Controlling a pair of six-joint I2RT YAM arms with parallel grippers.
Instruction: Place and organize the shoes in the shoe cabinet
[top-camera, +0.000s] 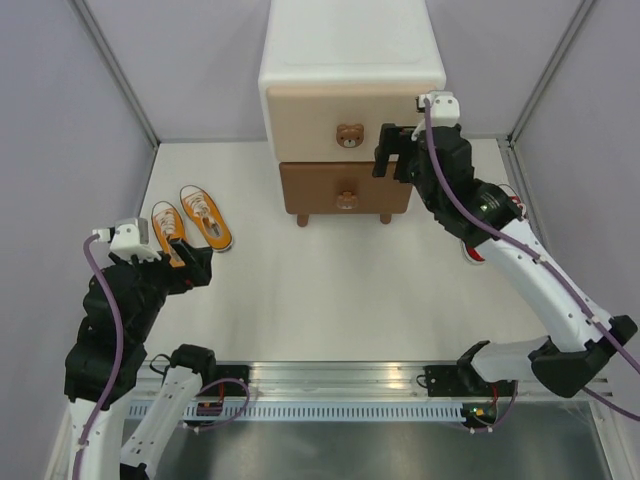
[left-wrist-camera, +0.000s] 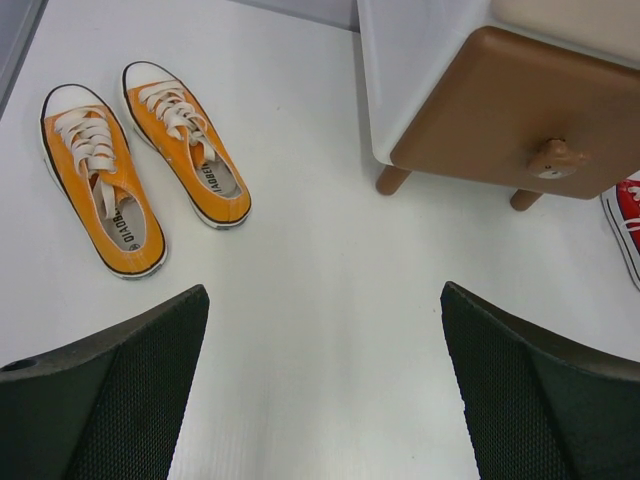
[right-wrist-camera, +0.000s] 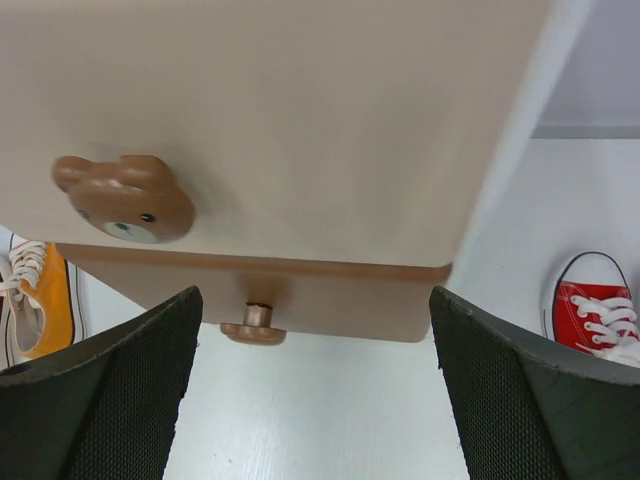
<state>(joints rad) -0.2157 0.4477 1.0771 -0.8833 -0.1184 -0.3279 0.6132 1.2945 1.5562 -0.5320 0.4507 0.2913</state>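
The upper drawer's bear knob (top-camera: 350, 135) (right-wrist-camera: 132, 200) comes between my right gripper's open fingers next when that gripper moves left in the top view, as that drawer is still shut.
The shoe cabinet (top-camera: 352, 60) stands at the back centre, white with a beige upper drawer (right-wrist-camera: 300, 100) and a brown lower drawer (left-wrist-camera: 500, 110), both closed. Each drawer carries a bear knob (right-wrist-camera: 125, 197), the lower knob (right-wrist-camera: 253, 325) seen from above. My right gripper (top-camera: 394, 156) hangs open in front of the upper drawer's right part, to the right of its knob, holding nothing. Two orange shoes (left-wrist-camera: 100, 190) (left-wrist-camera: 185, 140) lie side by side at the left. My left gripper (left-wrist-camera: 323, 320) is open over bare table just in front of them. Two red shoes lie right of the cabinet.
Grey walls (top-camera: 60, 110) enclose the white table on both sides and behind. A metal rail (top-camera: 330, 385) with the arm bases runs along the near edge. My right arm (top-camera: 520, 250) covers most of the red shoes in the top view.
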